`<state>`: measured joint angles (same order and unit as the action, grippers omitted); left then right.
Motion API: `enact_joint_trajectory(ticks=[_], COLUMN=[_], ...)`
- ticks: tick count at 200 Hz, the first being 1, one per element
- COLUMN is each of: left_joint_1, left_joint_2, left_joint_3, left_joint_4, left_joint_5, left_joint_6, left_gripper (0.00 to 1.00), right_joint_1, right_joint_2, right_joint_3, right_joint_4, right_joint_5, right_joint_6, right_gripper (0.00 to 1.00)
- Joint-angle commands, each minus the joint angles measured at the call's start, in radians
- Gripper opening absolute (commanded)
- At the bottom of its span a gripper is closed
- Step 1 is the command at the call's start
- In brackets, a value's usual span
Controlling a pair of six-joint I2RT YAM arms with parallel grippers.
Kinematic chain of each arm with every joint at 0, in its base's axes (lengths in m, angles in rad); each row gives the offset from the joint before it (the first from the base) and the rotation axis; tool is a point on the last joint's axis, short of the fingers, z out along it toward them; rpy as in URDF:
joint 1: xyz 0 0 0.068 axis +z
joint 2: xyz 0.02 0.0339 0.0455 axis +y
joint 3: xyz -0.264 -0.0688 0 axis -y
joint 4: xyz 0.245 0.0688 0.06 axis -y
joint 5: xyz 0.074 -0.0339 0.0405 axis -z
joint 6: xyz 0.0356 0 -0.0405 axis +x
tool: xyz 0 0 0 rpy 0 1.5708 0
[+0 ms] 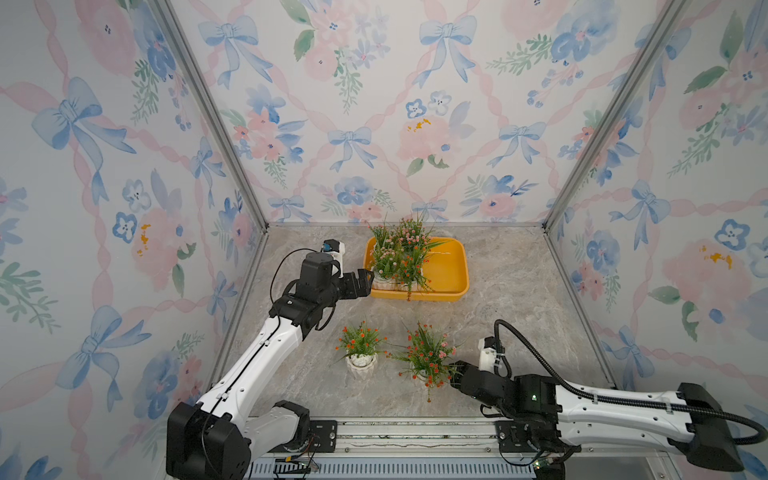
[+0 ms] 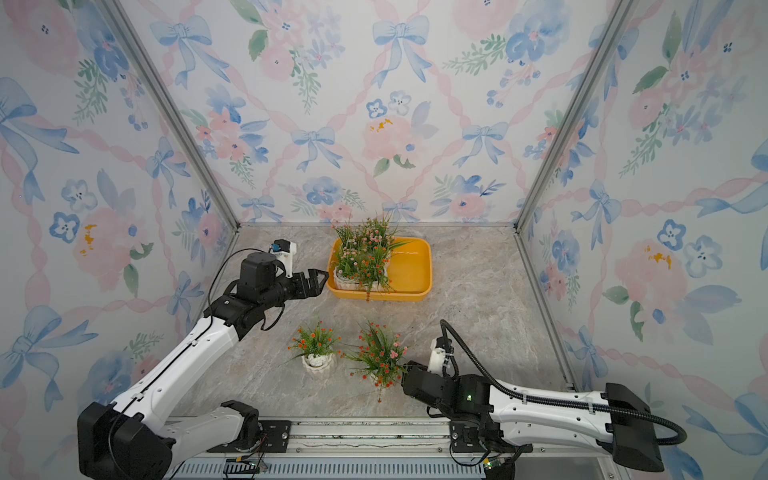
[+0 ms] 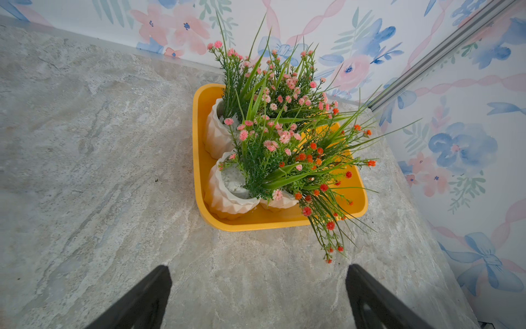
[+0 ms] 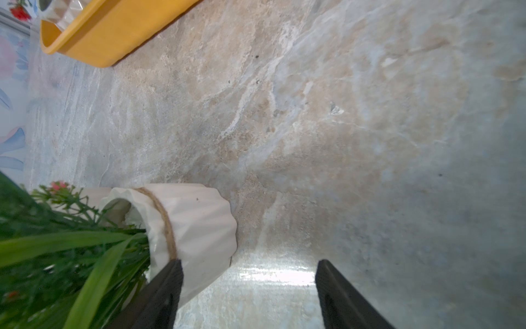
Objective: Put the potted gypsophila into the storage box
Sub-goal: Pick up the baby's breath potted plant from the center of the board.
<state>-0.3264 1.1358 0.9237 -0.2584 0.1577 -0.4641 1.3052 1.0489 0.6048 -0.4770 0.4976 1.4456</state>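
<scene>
My right gripper is open and has only bare table between its fingers, so it will go sideways next toward the twine-banded white pot [image 4: 199, 225] and onto the nearest rim.
The yellow-orange storage box [image 1: 446, 270] [image 3: 199, 159] stands at the back of the table. Four potted gypsophila fill its left half, three pink [image 3: 225, 193] and one orange-red [image 3: 280, 202]. My left gripper [image 1: 368, 282] [image 3: 259, 267] hangs open just left of the box, nothing between its fingers. An orange-red pot [image 1: 361, 365] stands alone on the near table. To its right is a cluster of orange-red and pink sprigs [image 1: 426, 357]. My right gripper [image 1: 455, 374] [image 4: 249, 260] is open at that cluster. One finger overlaps the twine-banded white pot [image 4: 199, 225]. A second pot [image 4: 91, 193] shows behind it.
Floral-papered walls with metal corner posts [image 1: 582, 166] close in the marble table [image 1: 511, 316] on three sides. The arms' mounting rail [image 1: 415, 436] runs along the near edge. The box's right half holds no pots.
</scene>
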Motion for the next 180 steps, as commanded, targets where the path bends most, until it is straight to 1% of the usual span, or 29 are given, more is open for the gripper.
enact_joint_trajectory(ticks=[1, 29, 102, 119, 156, 180], left_joint_1=[0.008, 0.009, 0.014, 0.014, 0.016, 0.015], left_joint_2=[-0.027, -0.041, -0.055, -0.055, -0.054, -0.055], left_joint_3=[-0.034, -0.058, -0.080, -0.080, -0.083, -0.084], left_joint_4=[-0.005, -0.005, -0.005, -0.005, -0.005, -0.005], left_joint_5=[-0.001, -0.002, -0.004, -0.004, -0.009, -0.016], left_joint_6=[0.025, 0.022, 0.018, 0.019, 0.019, 0.024], left_gripper=[0.98, 0.98, 0.98, 0.98, 0.98, 0.98], right_joint_1=[0.002, -0.003, -0.020, -0.045, -0.086, -0.121], right_joint_2=[0.052, 0.098, 0.141, 0.172, 0.240, 0.286], right_joint_3=[0.055, 0.079, 0.069, 0.098, 0.196, 0.250], right_joint_4=[0.017, 0.041, 0.061, 0.010, -0.114, -0.153], right_joint_5=[-0.037, -0.072, -0.143, -0.179, -0.210, -0.244], right_joint_6=[-0.039, -0.063, -0.037, -0.024, -0.025, -0.048], right_gripper=[0.76, 0.76, 0.74, 0.71, 0.64, 0.54])
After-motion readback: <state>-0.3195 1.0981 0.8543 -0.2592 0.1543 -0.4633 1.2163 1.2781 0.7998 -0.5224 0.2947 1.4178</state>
